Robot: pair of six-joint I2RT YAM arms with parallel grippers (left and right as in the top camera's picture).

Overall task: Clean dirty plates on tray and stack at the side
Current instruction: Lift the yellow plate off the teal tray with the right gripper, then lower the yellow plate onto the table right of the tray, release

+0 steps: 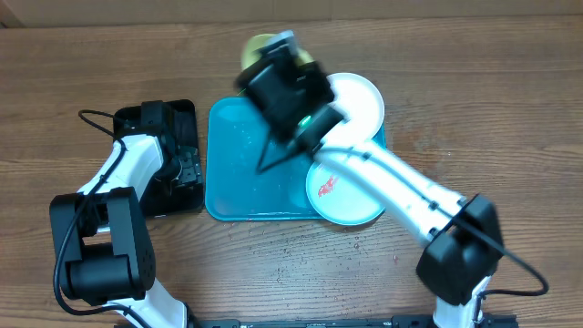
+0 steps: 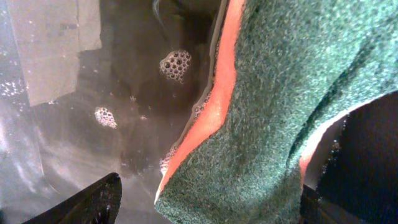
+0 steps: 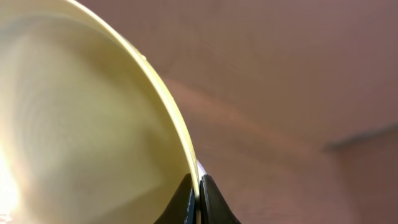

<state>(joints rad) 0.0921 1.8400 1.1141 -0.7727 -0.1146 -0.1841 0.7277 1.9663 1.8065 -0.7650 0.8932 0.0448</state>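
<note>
The robot's right gripper will next take the yellow plate (image 1: pixel 258 44) to the right in the overhead view and set it down on the bare table (image 1: pixel 439 150) beside the tray, where the wood is clear.
My right gripper (image 1: pixel 270 60) is shut on the rim of the pale yellow plate (image 1: pixel 258 44), holding it raised and tilted over the far edge of the turquoise tray (image 1: pixel 246 173). The right wrist view shows the fingers (image 3: pixel 199 194) pinching that plate's (image 3: pixel 81 124) edge. A white plate (image 1: pixel 361 100) lies at the tray's far right corner. A pale blue plate (image 1: pixel 353 206) with a red smear lies at its near right corner. My left gripper (image 1: pixel 182 169) sits low in the black tray (image 1: pixel 187 114). Its fingers (image 2: pixel 211 202) are spread around a green and orange sponge (image 2: pixel 280 112), with a gap at the left finger.
The black tray holds soapy water with foam bubbles (image 2: pixel 175 62). Water drops lie on the turquoise tray's bare left half. Bare wooden table (image 1: pixel 510 109) surrounds both trays. The right arm (image 1: pixel 410 191) crosses over the tray's right side.
</note>
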